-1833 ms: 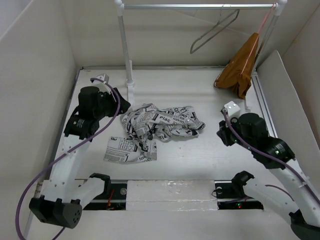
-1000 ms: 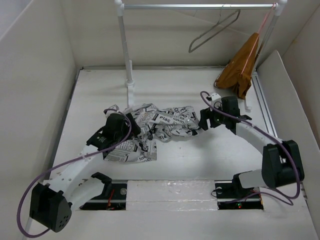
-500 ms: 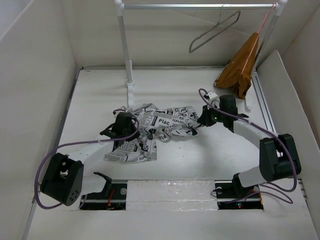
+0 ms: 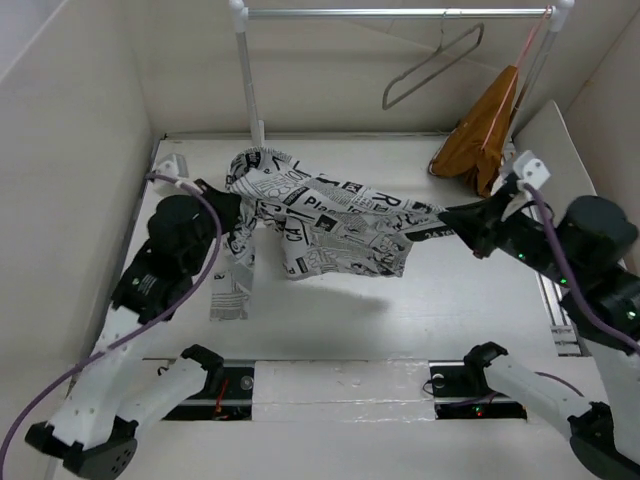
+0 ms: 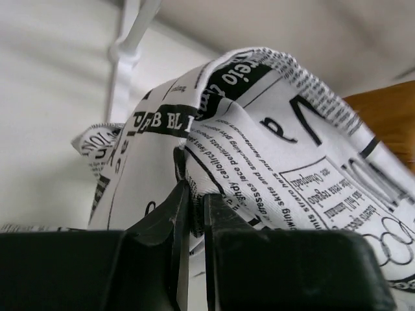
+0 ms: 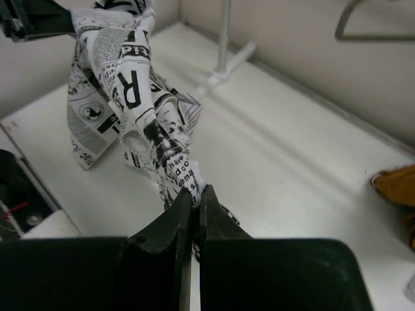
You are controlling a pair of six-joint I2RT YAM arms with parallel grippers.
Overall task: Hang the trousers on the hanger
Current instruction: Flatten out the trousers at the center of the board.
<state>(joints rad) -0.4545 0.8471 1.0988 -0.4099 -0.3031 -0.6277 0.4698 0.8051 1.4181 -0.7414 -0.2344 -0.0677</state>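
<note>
My right gripper should swing outward and down next and let go of the trousers' end while still well above the tabletop (image 4: 450, 194), since the trousers (image 4: 330, 225) hang in the air between my grippers and the swing will lay them out on the table.
The trousers (image 4: 330, 225), white with black newspaper print, hang stretched in the air between both arms, above the table. My left gripper (image 4: 237, 190) is shut on their left end; in the left wrist view the cloth (image 5: 259, 142) is pinched between the black fingers (image 5: 165, 214). My right gripper (image 4: 447, 218) is shut on the right end, with a twisted bunch of cloth (image 6: 152, 129) running away from its fingertips (image 6: 194, 192). One leg (image 4: 232, 285) dangles down to the table. The hanger (image 4: 432, 68), bare grey wire, hangs on the rail at the back right, apart from both grippers.
A white rail (image 4: 400, 13) on a post (image 4: 250, 85) spans the back. An orange-brown garment (image 4: 482, 135) on a pinkish hanger hangs at its right end. White walls enclose the table (image 4: 400, 320) on the left, back and right.
Both grippers closed on the trousers lying crumpled on the table, then rose and moved apart, lifting and stretching the cloth between them.
</note>
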